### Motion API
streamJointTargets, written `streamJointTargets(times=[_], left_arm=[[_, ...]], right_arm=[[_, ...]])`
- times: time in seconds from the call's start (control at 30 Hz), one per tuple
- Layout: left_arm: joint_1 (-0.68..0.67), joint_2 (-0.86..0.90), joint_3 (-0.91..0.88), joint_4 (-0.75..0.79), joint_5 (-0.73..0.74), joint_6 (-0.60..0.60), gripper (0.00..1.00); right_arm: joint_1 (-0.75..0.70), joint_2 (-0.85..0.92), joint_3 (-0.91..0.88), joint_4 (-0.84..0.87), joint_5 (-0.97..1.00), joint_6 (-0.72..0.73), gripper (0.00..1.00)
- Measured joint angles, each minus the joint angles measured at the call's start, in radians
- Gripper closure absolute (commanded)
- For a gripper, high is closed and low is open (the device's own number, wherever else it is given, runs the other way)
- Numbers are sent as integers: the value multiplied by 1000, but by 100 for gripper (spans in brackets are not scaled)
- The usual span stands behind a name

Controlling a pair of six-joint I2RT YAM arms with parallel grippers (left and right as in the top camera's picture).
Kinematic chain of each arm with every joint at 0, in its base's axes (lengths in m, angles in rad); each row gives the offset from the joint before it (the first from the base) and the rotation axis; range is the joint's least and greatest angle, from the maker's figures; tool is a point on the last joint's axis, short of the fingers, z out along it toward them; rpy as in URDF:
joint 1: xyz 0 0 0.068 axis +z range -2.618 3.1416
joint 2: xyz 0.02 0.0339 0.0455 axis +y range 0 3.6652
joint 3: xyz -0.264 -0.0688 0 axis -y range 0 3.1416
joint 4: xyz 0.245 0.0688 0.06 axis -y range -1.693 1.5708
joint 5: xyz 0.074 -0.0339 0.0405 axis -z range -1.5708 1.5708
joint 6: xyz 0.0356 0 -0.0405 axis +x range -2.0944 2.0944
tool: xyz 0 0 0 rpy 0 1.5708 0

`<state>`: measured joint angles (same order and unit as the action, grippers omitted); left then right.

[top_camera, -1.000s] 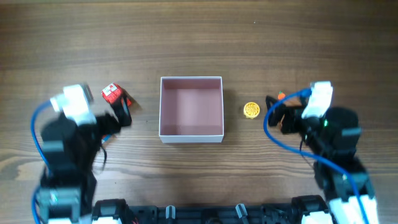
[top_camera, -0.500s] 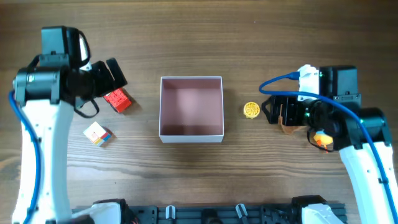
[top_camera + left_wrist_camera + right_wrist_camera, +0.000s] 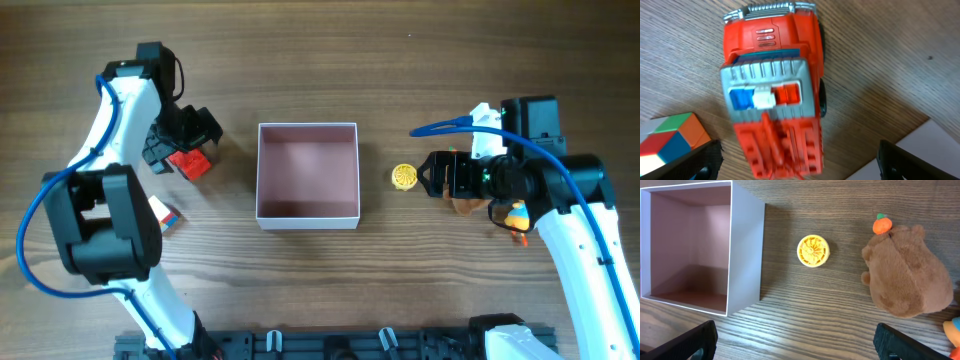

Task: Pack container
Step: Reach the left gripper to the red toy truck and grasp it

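My left gripper should next go down over the red rear body of the toy (image 3: pixel 192 164) (image 3: pixel 779 149) fire truck and close there, since that part is below, between the open fingers.
The container (image 3: pixel 307 211), a square white-walled box with a pink inside, stands at the table's middle with nothing in it. It also shows in the right wrist view (image 3: pixel 745 255), and its corner shows in the left wrist view (image 3: pixel 927 145). A red toy fire truck (image 3: pixel 190 163) lies left of it. My left gripper (image 3: pixel 183 138) is open above the truck (image 3: pixel 775 85), with a finger (image 3: pixel 800 170) on either side. My right gripper (image 3: pixel 437 176) is open and empty (image 3: pixel 800 345), just right of a yellow disc (image 3: pixel 404 177) (image 3: pixel 813 250).
A multicoloured cube (image 3: pixel 167 214) (image 3: pixel 665 137) lies near the truck, on the front left. A brown plush toy (image 3: pixel 905 272) with an orange top lies under my right arm (image 3: pixel 463 206). A small orange toy (image 3: pixel 516 218) (image 3: pixel 954 330) lies beside it.
The left arm has swung up and round and its gripper now hangs right over the red truck. The right gripper has shifted slightly toward the yellow disc.
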<state>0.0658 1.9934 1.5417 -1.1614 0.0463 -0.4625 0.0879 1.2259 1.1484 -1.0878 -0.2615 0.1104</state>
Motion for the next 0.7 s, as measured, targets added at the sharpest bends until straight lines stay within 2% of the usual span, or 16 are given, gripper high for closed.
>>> streamJointTargets(times=[0.1, 0.17, 0.5, 0.6, 0.7], left_arm=[[0, 43, 0, 2, 0, 0, 1], [0, 56, 0, 14, 0, 0, 16], [0, 56, 0, 10, -4, -14, 41], [0, 56, 0, 3, -5, -15, 44], [0, 56, 0, -1, -7, -14, 57]], right_arm=[[0, 0, 0, 0, 0, 0, 0], [0, 0, 0, 0, 0, 0, 0], [0, 0, 0, -1, 4, 0, 0], [0, 0, 0, -2, 4, 0, 0], [0, 0, 0, -1, 4, 0, 0]])
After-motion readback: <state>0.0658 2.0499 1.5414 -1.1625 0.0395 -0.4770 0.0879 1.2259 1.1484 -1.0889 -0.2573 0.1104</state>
